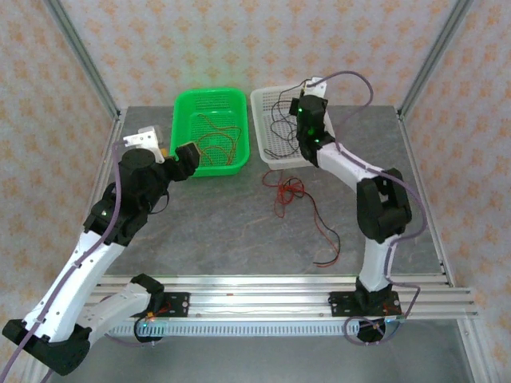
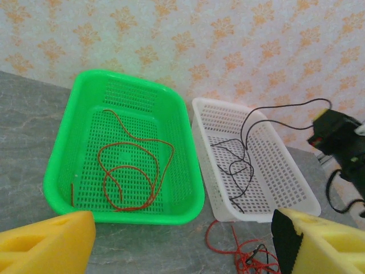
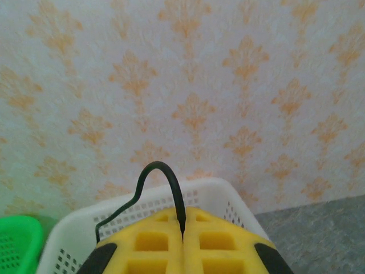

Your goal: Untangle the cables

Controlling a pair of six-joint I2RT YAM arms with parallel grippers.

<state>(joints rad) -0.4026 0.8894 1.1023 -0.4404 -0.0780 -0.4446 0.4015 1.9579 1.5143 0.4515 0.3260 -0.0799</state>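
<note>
My right gripper will move down next, tilting downward into the white basket [image 1: 263,104], and let go of the black cable there, because the white basket's bottom with the holes is below the gripper.
A red cable [image 1: 215,140] [image 2: 134,171] lies looped inside the green basket [image 1: 185,120] [image 2: 63,154]. My right gripper [image 1: 307,108] [image 3: 182,231] hovers over the white basket [image 1: 263,104] [image 3: 217,191], shut on a black cable [image 3: 165,171] that arcs up from its fingertips and trails down into that basket [image 2: 245,148]. A tangle of red and black cables [image 1: 287,191] [image 2: 251,260] lies on the table in front of the white basket, with one red strand [image 1: 323,231] running toward the near right. My left gripper [image 1: 180,155] [image 2: 182,251] is open with nothing in it, near the green basket's front left corner.
The two baskets stand side by side at the back of the grey table, the white one [image 2: 285,188] to the right. An aluminium rail [image 1: 263,287] runs along the near edge. Slanted frame posts [image 1: 80,56] flank the back corners.
</note>
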